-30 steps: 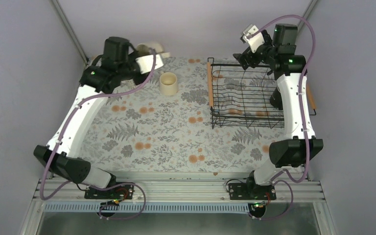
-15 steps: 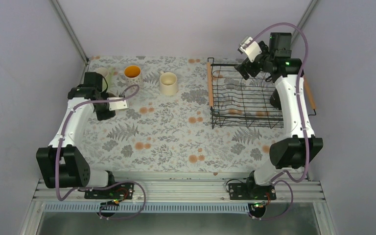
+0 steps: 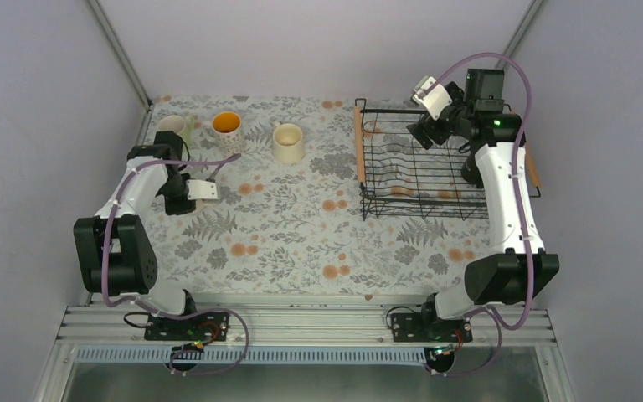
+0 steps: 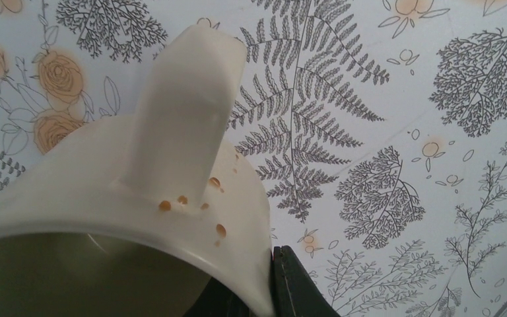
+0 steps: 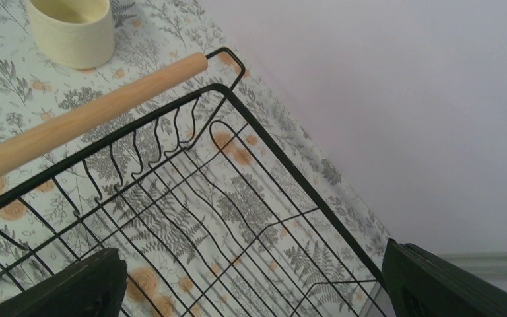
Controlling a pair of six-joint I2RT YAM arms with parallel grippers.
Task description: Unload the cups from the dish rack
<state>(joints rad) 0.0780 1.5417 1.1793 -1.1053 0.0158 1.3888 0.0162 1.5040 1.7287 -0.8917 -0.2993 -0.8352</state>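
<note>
Next, my left gripper eases slightly back and down to the table [image 3: 192, 221] beside the grey fern, then releases the beige speckled cup's rim, since the table there is bare.
My left gripper [image 4: 262, 294] is shut on the rim of the beige speckled cup with a handle [image 4: 191, 125], low over the floral table. In the top view this gripper [image 3: 176, 198] is at the left and hides the cup. The pale green cup [image 3: 172, 127], the patterned cup with an orange inside [image 3: 227, 126] and the cream cup [image 3: 288, 142] stand on the table at the back left. My right gripper [image 3: 432, 132] is open and empty above the far end of the black wire dish rack [image 3: 402, 197]. The right wrist view shows the rack floor [image 5: 237, 198] bare below it.
A dark round shape [image 3: 470, 171] sits at the rack's right side, partly hidden by my right arm. The rack has wooden bar handles [image 3: 358, 146] on its left and right sides. The cream cup [image 5: 72, 26] also shows beyond the rack handle [image 5: 86, 119]. Grey walls close in on three sides.
My left arm has swung from the back of the table to the left near side with the beige cup. My right gripper has shifted slightly right over the rack.
</note>
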